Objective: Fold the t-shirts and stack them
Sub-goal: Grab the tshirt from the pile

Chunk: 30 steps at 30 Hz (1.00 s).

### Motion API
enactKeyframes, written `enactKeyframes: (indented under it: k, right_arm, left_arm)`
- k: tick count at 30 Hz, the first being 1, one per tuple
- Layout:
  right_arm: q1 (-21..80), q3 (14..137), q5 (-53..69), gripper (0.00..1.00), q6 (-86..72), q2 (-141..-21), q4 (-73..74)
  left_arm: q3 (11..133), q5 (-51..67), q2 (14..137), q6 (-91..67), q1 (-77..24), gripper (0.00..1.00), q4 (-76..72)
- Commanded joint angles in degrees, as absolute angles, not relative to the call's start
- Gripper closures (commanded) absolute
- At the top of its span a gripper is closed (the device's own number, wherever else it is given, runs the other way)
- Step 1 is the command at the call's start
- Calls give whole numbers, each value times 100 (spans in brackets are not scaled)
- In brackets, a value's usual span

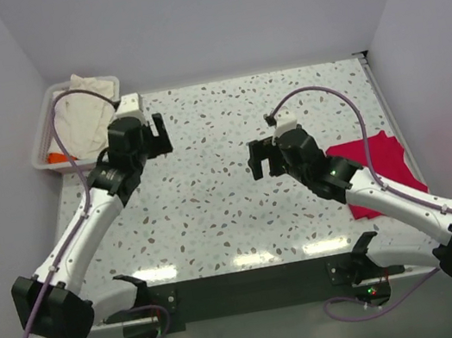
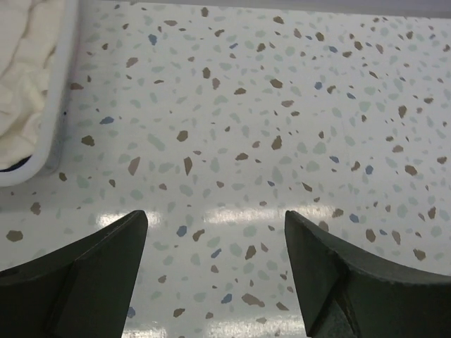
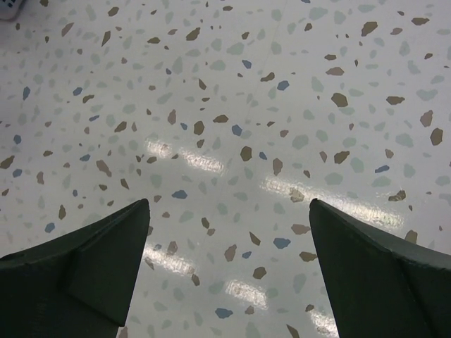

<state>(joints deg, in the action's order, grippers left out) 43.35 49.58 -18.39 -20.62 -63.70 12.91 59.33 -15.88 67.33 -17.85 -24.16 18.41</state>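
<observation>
My left gripper swings outward and toward the bin [image 1: 41, 144] next, then lowers onto the bunched fold of cream t-shirt [image 1: 83, 115], which still lies unfolded there.
A folded red t-shirt [image 1: 379, 166] lies on the table at the right, partly under my right arm. A cream t-shirt [image 1: 83, 115] is bunched in a white bin [image 1: 41, 144] at the back left; the cream t-shirt [image 2: 25, 77] and the bin's rim [image 2: 58, 116] also show in the left wrist view. My left gripper [image 1: 159, 134] is open and empty, over bare table just right of the bin. My right gripper [image 1: 261, 159] is open and empty over the table's middle, left of the red shirt. Both wrist views show only speckled tabletop between the fingers.
Something orange [image 1: 56, 156] lies in the bin under the cream shirt. The speckled table [image 1: 220, 135] is walled by grey panels at the back and both sides.
</observation>
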Motion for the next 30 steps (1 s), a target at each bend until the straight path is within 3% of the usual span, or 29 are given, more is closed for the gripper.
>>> enactKeyframes:
  k: [1, 9, 25, 30]
  right_arm:
    - [4333, 5036, -1644, 1, -1978, -6214, 1274]
    - [4342, 4940, -1415, 1, -2030, -6065, 1187]
    - [4342, 4896, -1160, 1, -2144, -5968, 1239]
    - [4342, 4904, -1116, 1, -2162, -5976, 1257]
  left_arm:
    - [6791, -2127, 7241, -2065, -1786, 16, 1915]
    - [8013, -3585, 8770, -2021, -775, 13, 1995]
    - [10116, -2821, 11872, -2241, 711, 16, 2654]
    - [10275, -2883, 12217, -2171, 852, 27, 2699]
